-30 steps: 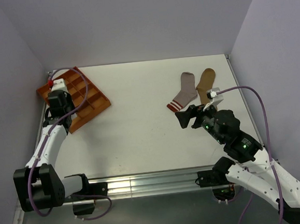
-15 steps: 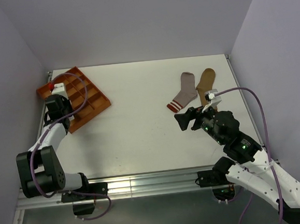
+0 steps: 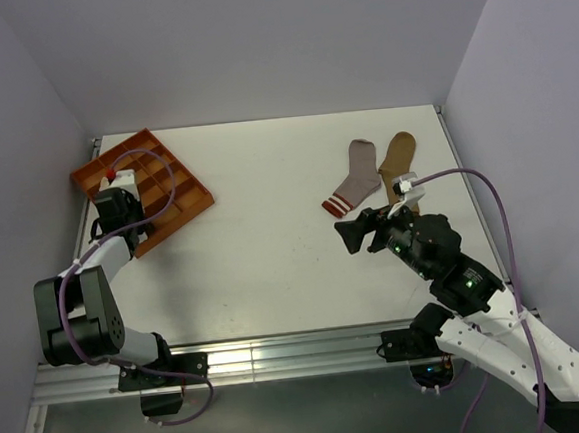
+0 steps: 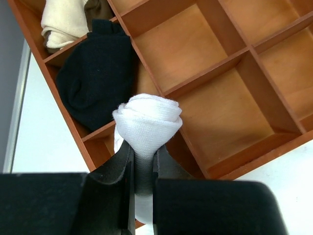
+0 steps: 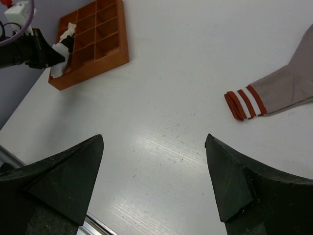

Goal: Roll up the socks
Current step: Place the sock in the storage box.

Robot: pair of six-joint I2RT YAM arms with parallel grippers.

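I will next bring the rolled white sock down with my left gripper into the near corner section of the orange tray beside the black sock.
My left gripper [image 4: 143,161] is shut on a rolled white sock [image 4: 146,122], held above the near-left compartments of the orange tray [image 4: 215,83]. A rolled black sock [image 4: 98,83] fills one compartment, and a cream sock [image 4: 66,22] lies in the one beyond it. In the top view the left gripper [image 3: 118,205] sits at the tray's left edge. A grey sock with a red-striped cuff [image 3: 355,181] and a tan sock [image 3: 397,158] lie flat at the back right. My right gripper [image 5: 154,139] hangs open over bare table, just near-left of the grey sock [image 5: 279,93].
The orange tray [image 3: 172,191] lies at an angle in the table's back-left corner by the wall. Walls close in the left, back and right sides. A metal rail [image 3: 280,353] runs along the near edge by the arm bases.
The left arm has moved down, lowering the white sock to the tray. The right gripper has crept slightly left and stays open.
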